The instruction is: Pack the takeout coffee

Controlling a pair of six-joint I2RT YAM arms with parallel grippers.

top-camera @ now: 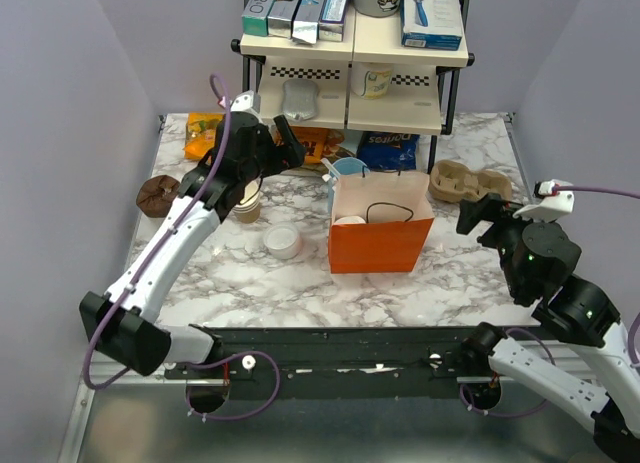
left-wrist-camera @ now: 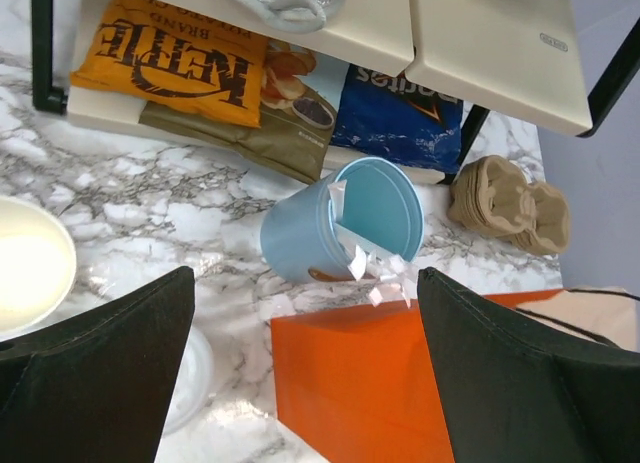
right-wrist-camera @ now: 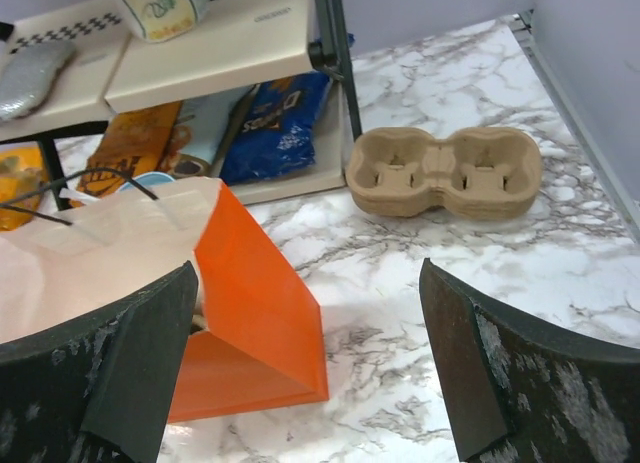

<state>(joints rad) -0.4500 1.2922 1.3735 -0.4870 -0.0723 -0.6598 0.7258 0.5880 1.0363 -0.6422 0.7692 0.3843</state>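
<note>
The white packet ends stick out past the light-blue cup's rim. My left gripper should move down and to the right in the top view, onto the packet ends.
An orange paper bag [top-camera: 380,241] stands open in the middle of the table. A round white lid [top-camera: 350,221] shows inside it at the left; the cup under the lid is hidden, so I cannot confirm it is the takeout coffee. The light-blue cup [top-camera: 347,169] with white packets stands just behind the bag and also shows in the left wrist view [left-wrist-camera: 300,233]. My left gripper [top-camera: 288,143] is open and empty, above the table behind and left of the bag [left-wrist-camera: 360,383]. My right gripper [top-camera: 478,215] is open and empty, right of the bag [right-wrist-camera: 260,313].
An open tan paper cup [top-camera: 247,208] stands under my left arm, with a loose white lid [top-camera: 283,241] beside it. A cardboard cup carrier [top-camera: 470,181] lies at the right. A brown lump [top-camera: 157,195] sits far left. A shelf rack [top-camera: 355,93] with snack bags stands at the back.
</note>
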